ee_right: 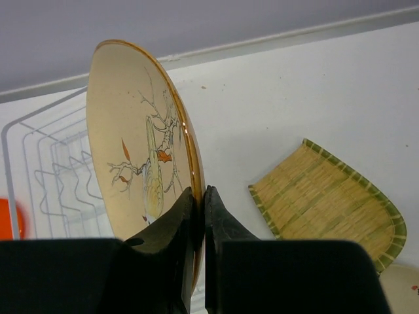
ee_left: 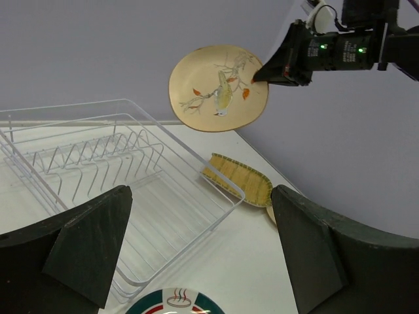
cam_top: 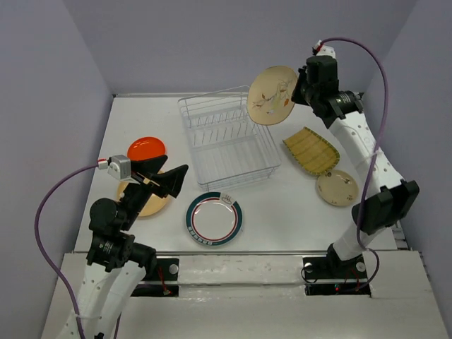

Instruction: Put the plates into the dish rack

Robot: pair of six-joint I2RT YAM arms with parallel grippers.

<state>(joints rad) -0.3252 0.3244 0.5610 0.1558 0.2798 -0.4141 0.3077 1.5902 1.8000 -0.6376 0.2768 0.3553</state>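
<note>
I should swing my right gripper across next, turn it and lower the cream floral plate into the rack's end wires, because those wires are below the gripper, to its left in the top view.
My right gripper point(cam_top: 298, 90) is shut on the rim of the cream floral plate point(cam_top: 272, 95), holding it upright in the air over the far right corner of the wire dish rack point(cam_top: 226, 140). The plate point(ee_right: 141, 157) shows at a slant in the right wrist view and face-on in the left wrist view point(ee_left: 219, 88). My left gripper point(cam_top: 169, 180) is open and empty above the tan plate point(cam_top: 145, 201). The orange-red plate point(cam_top: 146, 147), the teal-rimmed plate point(cam_top: 214, 219), the yellow-green striped plate point(cam_top: 311, 150) and a small cream plate point(cam_top: 337, 188) lie flat on the table. The rack point(ee_left: 98, 176) holds nothing.
Grey walls close in the table on three sides. The table's near edge runs just in front of the teal-rimmed plate point(ee_left: 173, 304). The striped plate point(ee_right: 327, 203) lies right of the rack point(ee_right: 52, 176).
</note>
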